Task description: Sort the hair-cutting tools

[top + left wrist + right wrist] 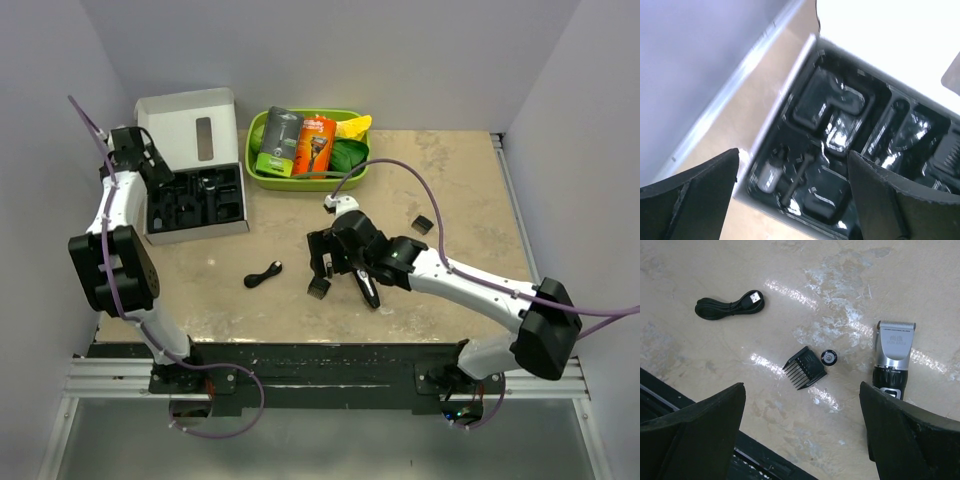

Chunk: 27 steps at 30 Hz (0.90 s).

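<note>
The white box's black tray shows between my left gripper's open fingers, and the box's left rim (148,207) (769,122) runs close to the left finger. My left gripper will lower its fingers astride the rim and close.
The black hair clipper with a silver blade head (892,360) lies on the table, partly behind my right finger; it also shows in the top view (369,291). A small black guide comb (805,368) lies left of it, with a tiny round black cap (829,357) beside it. The comb also shows in the top view (319,288). The small black curved piece (727,306), which looks like a coiled cable, lies further left (263,274). My right gripper (802,440) is open and empty above the comb (335,262). My left gripper (792,200) is open and empty over the black moulded tray (840,115).
The tray sits in a white box with its lid up (190,125) at the back left and holds a small bottle (767,175) and a brush (797,177). A green basket (258,175) holds the razor packages. Another small black piece (422,223) lies to the right.
</note>
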Tool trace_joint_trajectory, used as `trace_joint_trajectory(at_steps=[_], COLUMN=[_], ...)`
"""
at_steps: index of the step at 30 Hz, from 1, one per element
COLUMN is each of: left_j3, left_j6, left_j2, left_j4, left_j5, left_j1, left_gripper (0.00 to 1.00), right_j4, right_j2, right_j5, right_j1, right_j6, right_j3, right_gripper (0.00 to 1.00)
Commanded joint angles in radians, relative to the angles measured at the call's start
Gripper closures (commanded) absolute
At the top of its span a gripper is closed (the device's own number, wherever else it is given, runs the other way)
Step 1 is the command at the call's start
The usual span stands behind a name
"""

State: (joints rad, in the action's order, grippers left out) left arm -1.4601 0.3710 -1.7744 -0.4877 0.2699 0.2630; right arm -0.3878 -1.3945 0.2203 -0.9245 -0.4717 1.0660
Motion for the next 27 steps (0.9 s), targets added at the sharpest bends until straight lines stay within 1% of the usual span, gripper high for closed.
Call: trace_joint_trajectory(at_steps=[1, 4, 9, 15, 22, 27], left_j3=[-0.072, -0.074, -0.052, -0.048, 0.039, 0.058], left_j6=[-0.116, -0.141, -0.201, -0.236, -0.273, -0.284], left_j2=[-0.036, -0.068, -0.079, -0.123, -0.148, -0.168], left_j4=[0.086, 0.1, 0.152, 0.176, 0.258, 0.284], left_j5=[0.051, 0.046, 0.04, -0.017, -0.049, -0.06], left_j1=[0.012, 0.012, 0.015, 0.033, 0.047, 0.056], left_gripper=[0.07, 0.08, 0.08, 0.1, 0.11, 0.12], right_j4=[0.075, 0.092, 0.11, 0.133, 0.132, 0.133], right_j2=[0.066, 0.081, 0.078, 0.069, 0.069, 0.066], right_j5=[-0.01, -0.01, -0.035, -0.058, -0.05, -0.053], right_j1=[-0.01, -0.01, -0.01, -0.011, -0.011, -0.011], right_j6=[-0.011, -0.013, -0.024, -0.036, -0.039, -0.045], right_j3=[-0.041, -0.063, -0.064, -0.069, -0.078, -0.086], right_gripper=[0.02, 0.02, 0.02, 0.02, 0.02, 0.02])
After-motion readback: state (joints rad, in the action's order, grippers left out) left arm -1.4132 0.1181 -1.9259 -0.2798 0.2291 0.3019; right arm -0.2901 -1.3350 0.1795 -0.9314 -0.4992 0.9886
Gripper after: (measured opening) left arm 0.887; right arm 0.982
